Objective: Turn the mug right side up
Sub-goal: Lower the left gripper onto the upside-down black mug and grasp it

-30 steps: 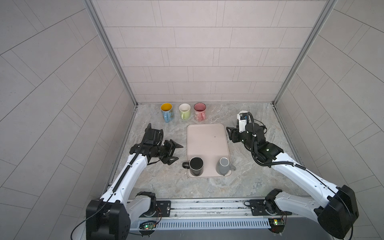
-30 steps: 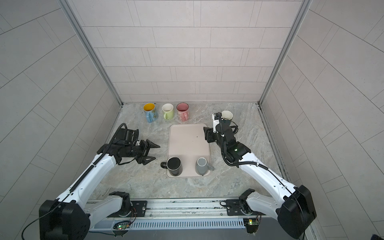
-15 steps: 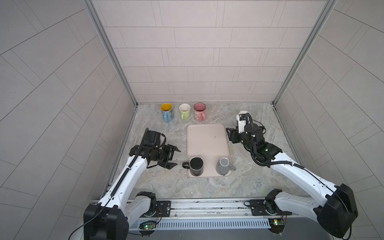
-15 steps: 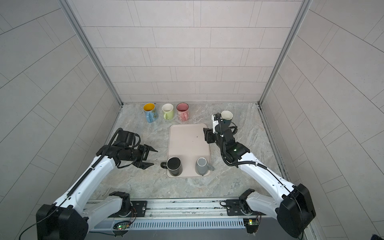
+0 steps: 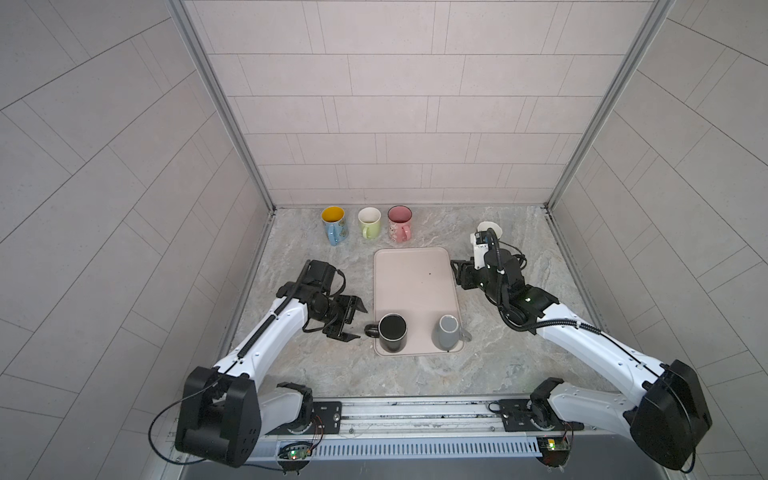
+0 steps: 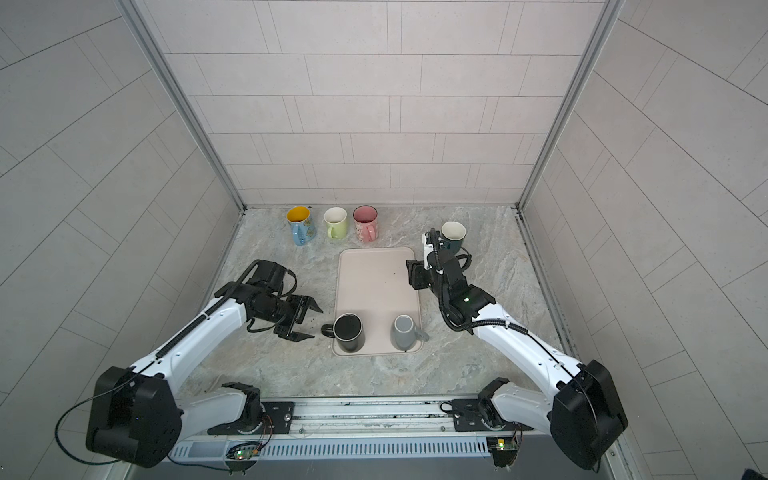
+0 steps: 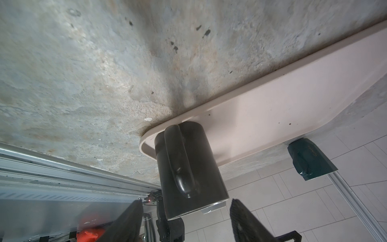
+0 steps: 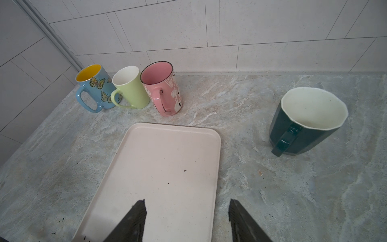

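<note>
My left gripper has its open fingers just short of the black mug's handle (image 5: 370,329) (image 7: 179,161). It will move forward until they are on both sides of the handle and close there.
On the pink tray (image 5: 411,282) a black mug (image 5: 392,332) stands mouth up at the near left corner, its handle pointing left. A grey mug (image 5: 446,334) stands at the near right corner; its top shows as a flat pale disc, so it looks upside down. My left gripper (image 5: 353,324) is open just left of the black mug's handle, not touching it. In the left wrist view the black mug (image 7: 186,167) sits ahead of the fingertips. My right gripper (image 5: 457,274) is open and empty over the tray's right edge (image 8: 217,159).
A blue butterfly mug (image 5: 334,226), a green mug (image 5: 370,222) and a pink mug (image 5: 400,224) stand upright in a row by the back wall. A dark teal mug (image 6: 453,237) stands upright at the back right, behind my right wrist. Walls close in on three sides.
My left gripper has turned and moved toward the front of the table, closer to the black mug's handle. The right arm has shifted slightly, and the mugs have not moved.
</note>
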{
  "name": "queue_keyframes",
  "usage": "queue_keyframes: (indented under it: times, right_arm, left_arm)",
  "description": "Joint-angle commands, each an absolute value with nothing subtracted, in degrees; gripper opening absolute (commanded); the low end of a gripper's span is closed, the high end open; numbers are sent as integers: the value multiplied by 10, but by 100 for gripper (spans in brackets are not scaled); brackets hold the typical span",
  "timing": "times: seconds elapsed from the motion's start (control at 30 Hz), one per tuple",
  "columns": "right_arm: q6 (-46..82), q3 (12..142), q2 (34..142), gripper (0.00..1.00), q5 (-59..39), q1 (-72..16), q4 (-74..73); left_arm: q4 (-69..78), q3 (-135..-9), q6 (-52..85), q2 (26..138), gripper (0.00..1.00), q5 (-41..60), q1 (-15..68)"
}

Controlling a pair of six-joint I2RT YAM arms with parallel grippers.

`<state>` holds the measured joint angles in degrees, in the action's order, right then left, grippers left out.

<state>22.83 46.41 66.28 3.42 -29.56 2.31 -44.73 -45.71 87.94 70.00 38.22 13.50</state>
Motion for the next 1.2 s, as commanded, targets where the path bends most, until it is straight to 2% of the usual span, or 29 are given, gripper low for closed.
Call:
queue_keyframes:
  times: [0.0, 0.33, 0.63, 1.17]
  right_arm:
    - [239, 458, 666, 64, 35, -293, 9]
    - [244, 450, 669, 63, 38, -287, 3]
    - [252, 442, 670, 64, 40, -284, -2]
    - [256, 440, 667, 63, 42, -279, -3]
  left_arm:
    - [-438, -463, 903, 716, 72, 377, 149]
    - [-407, -467, 922, 776, 71, 388, 171]
    - [-377, -472, 938, 806, 65, 399, 187]
    - [-363, -455, 937, 823, 38, 421, 204]
